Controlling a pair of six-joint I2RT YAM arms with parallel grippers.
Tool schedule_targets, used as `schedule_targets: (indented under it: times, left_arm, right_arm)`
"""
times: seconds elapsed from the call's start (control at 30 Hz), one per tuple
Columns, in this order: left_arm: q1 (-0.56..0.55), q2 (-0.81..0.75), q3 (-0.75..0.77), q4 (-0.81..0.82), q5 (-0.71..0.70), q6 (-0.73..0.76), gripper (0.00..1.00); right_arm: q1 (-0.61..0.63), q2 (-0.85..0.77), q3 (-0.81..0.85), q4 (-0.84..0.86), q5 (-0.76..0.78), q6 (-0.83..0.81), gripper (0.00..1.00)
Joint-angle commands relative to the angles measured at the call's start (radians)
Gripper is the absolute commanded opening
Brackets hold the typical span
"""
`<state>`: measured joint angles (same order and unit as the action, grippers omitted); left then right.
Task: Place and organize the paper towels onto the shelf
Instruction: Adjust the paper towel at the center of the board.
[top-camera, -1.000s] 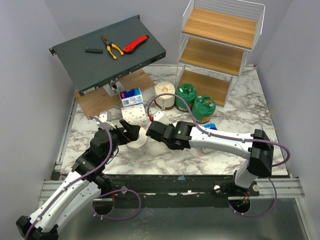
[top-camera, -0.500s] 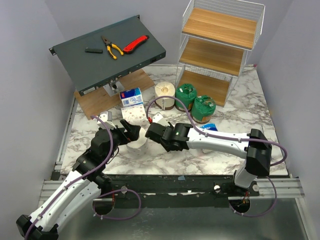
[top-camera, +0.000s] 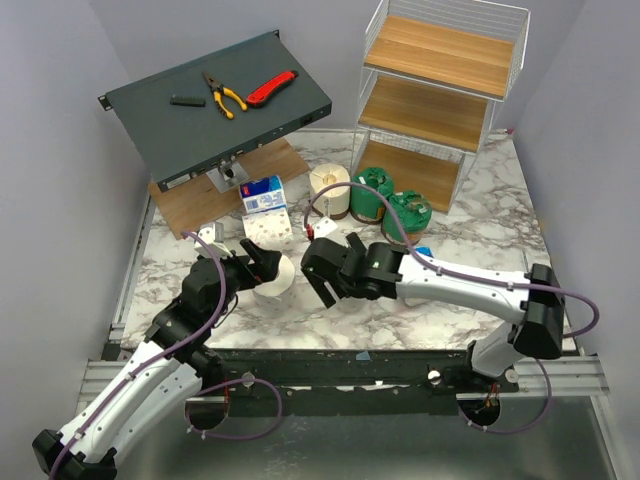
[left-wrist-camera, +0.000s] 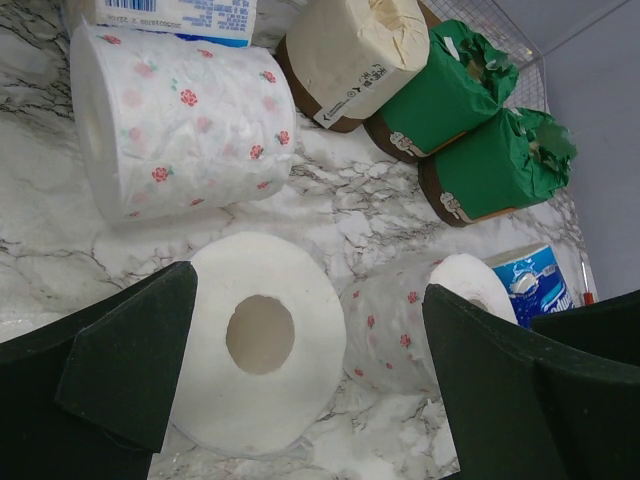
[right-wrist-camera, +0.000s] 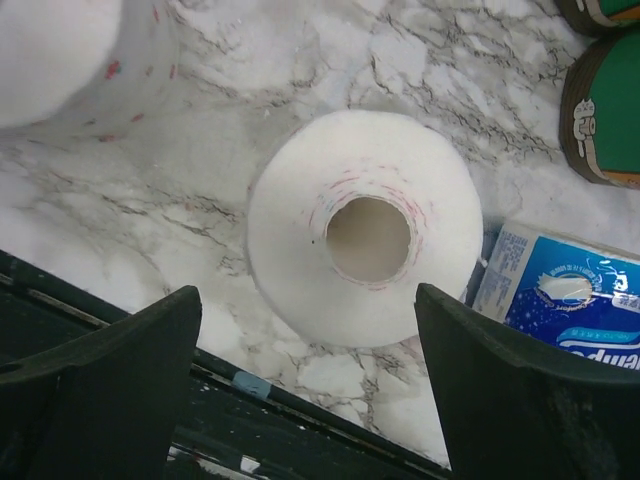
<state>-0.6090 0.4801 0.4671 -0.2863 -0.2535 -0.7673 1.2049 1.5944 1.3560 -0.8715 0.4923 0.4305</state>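
The upright white roll's near-pack rim (right-wrist-camera: 446, 236) is below my right gripper. My right gripper needs to lift next, move toward the blue pack and lower with its fingers on both sides of that rim.
The paper towels lie on the marble table in front of the shelf (top-camera: 440, 90). My left gripper (left-wrist-camera: 305, 340) (top-camera: 262, 262) stands open, with a pink-print roll (left-wrist-camera: 260, 340) (top-camera: 277, 279) between its fingers, core facing the camera. A second printed roll (left-wrist-camera: 420, 310) lies just right of it. My right gripper (right-wrist-camera: 307, 310) (top-camera: 328, 268) is open above an upright white roll (right-wrist-camera: 365, 225), and its fingers are apart from the roll. A third printed roll (top-camera: 268, 228), a cream roll (top-camera: 328, 188), two green rolls (top-camera: 372, 192) (top-camera: 408, 215) and a blue-and-white pack (top-camera: 264, 195) lie behind.
A slanted dark grey box (top-camera: 215, 105) carries pliers (top-camera: 224, 95) and a red knife (top-camera: 271, 88) at the back left, over a flat wooden board (top-camera: 200, 200). Another blue pack (right-wrist-camera: 560, 300) lies beside the upright roll. The table's near edge (right-wrist-camera: 300, 400) runs just below the right gripper.
My right gripper's jaws have gone from nearly shut to wide open, and its arm has shifted a little to the right. The left arm has not moved.
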Motion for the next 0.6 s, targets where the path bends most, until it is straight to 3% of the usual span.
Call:
schedule_targets:
  times: [0.0,0.3,0.57]
  left_arm:
    - [0.002,-0.005,0.004,-0.005,0.003,-0.001,0.99]
    - [0.003,-0.002,0.001,0.003,0.015,-0.011,0.99]
    - [0.005,0.041,0.012,0.047,0.043,-0.013,0.99]
  right_arm:
    - [-0.046,-0.129,0.002,0.055,-0.044,0.054,0.91]
    - [-0.439,-0.472,-0.313,0.334,-0.117,0.194,0.89]
    - [-0.614,-0.572,-0.462,0.493,-0.04,0.262,0.84]
